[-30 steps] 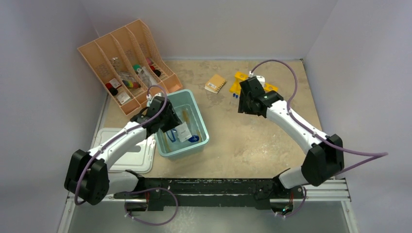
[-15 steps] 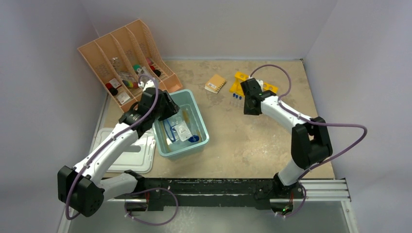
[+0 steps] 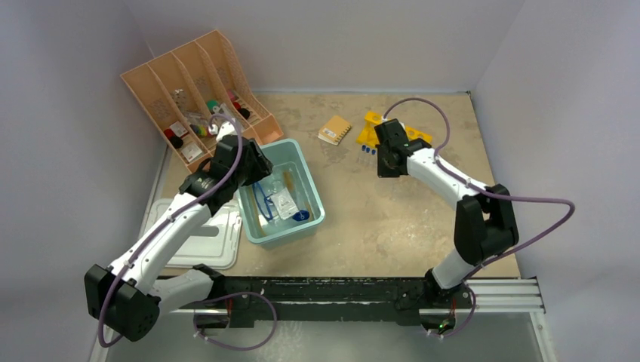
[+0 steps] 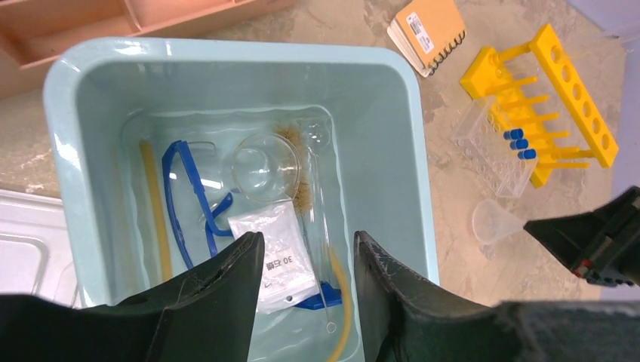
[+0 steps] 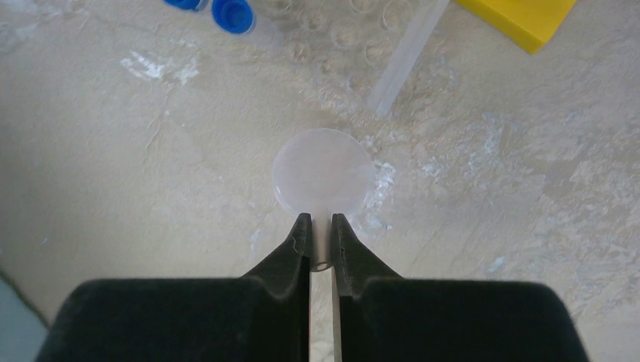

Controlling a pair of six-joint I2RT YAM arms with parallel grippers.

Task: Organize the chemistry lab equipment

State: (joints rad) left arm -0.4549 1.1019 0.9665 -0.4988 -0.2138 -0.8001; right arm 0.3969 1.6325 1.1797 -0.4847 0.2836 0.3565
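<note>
I will lift the funnel [image 5: 322, 179] to the left in the top view with my right gripper, then lower it into the near half of the tub, because other labware is there.
A clear plastic funnel [image 5: 322, 179] lies on the table with its stem between my right gripper's [image 5: 321, 220] fingers, which are shut on it. Blue-capped test tubes [image 4: 517, 143] stand in a clear rack just beyond it. My left gripper [image 4: 308, 240] hangs open and empty above the pale teal tub [image 4: 226, 51]. In the tub lie blue-rimmed goggles [image 4: 185, 196], amber tubing [image 4: 155, 204], a brush [image 4: 302, 192], a clear dish [image 4: 264, 156], a white sachet [image 4: 273, 256] and a clear cylinder with a blue base [image 4: 324, 290].
A yellow rack [image 3: 373, 124] and a small spiral notebook [image 3: 333, 130] lie at the back of the table. The peach file organiser [image 3: 192, 94] with small items stands at the back left. A white lid [image 3: 200, 241] lies left of the tub [image 3: 321, 215].
My right gripper has come down to the table and closed on the funnel's stem. My left gripper has risen higher above the tub.
</note>
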